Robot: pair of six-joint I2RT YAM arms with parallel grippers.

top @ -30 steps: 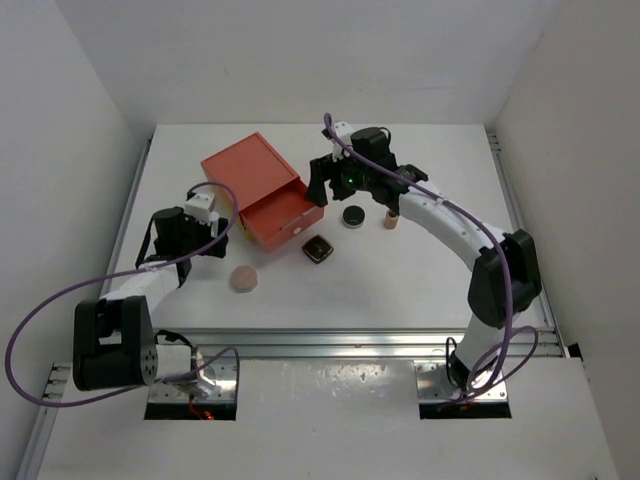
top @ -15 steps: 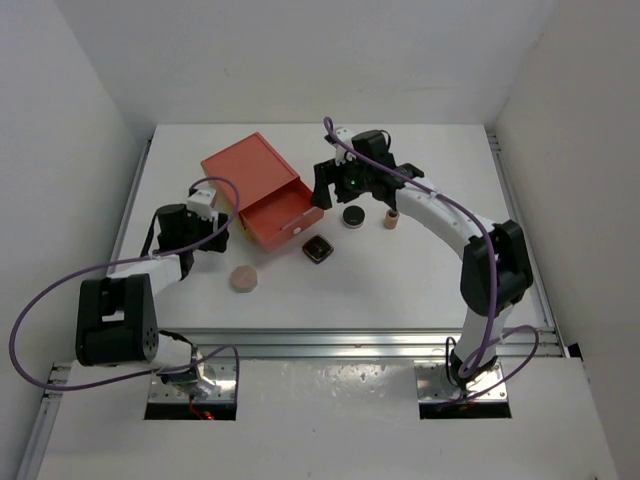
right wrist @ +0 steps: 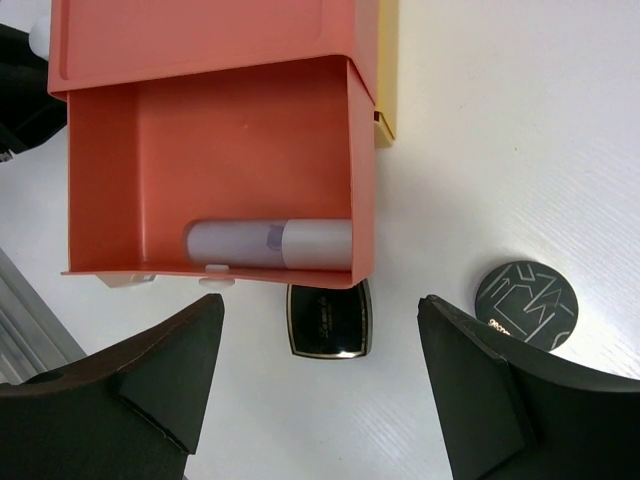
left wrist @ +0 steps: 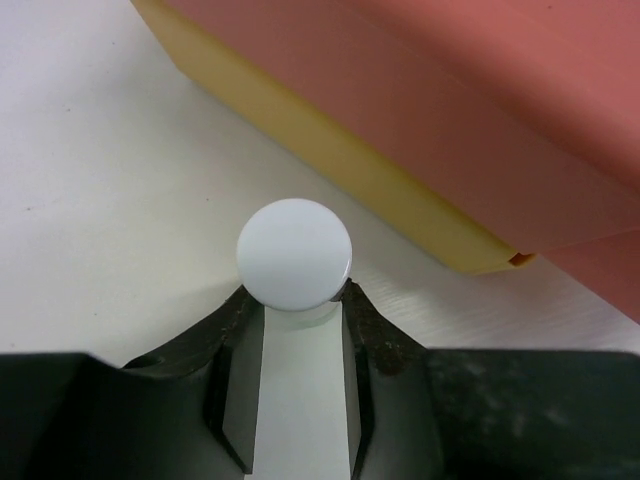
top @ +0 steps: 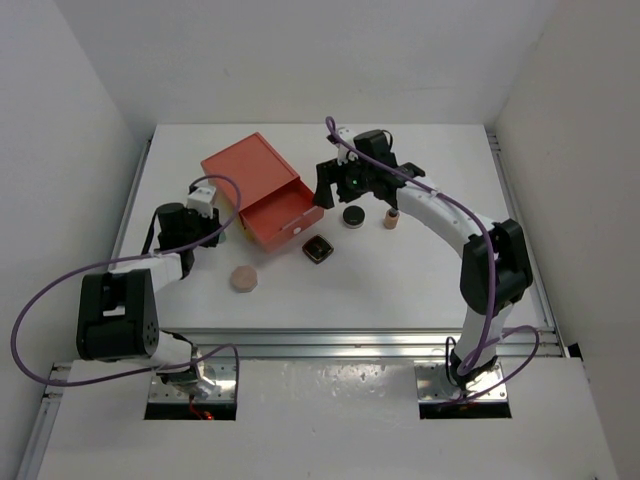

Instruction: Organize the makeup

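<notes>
My left gripper goes up clear of the box point(left wrist: 470, 130) next, then across and down to let go over the bare part of the drawer's bottom, which is to its right in the top view.
My left gripper point(left wrist: 296, 295) is shut on a white cylindrical bottle point(left wrist: 295, 252), standing on the table just beside the yellow side of the orange-red drawer box point(left wrist: 470, 130). My right gripper point(right wrist: 320, 385) hangs open above the pulled-out drawer point(right wrist: 110, 160), where a pale tube point(right wrist: 270, 243) lies. A black square compact point(right wrist: 330, 320) with a gold mark rests just in front of the drawer, and a black round compact point(right wrist: 527, 305) to its right. In the top view a pink round disc point(top: 244, 278) and a tan bottle point(top: 391, 219) sit on the table.
The drawer box point(top: 252, 172) stands at the left centre of the white table point(top: 420, 280), with walls on three sides. My left gripper point(top: 218, 232) is at the box's left side and my right gripper point(top: 335, 198) at the drawer's right.
My left gripper has closed its fingers onto the white bottle beside the box. The right gripper has stayed open and moved down a little above the drawer.
</notes>
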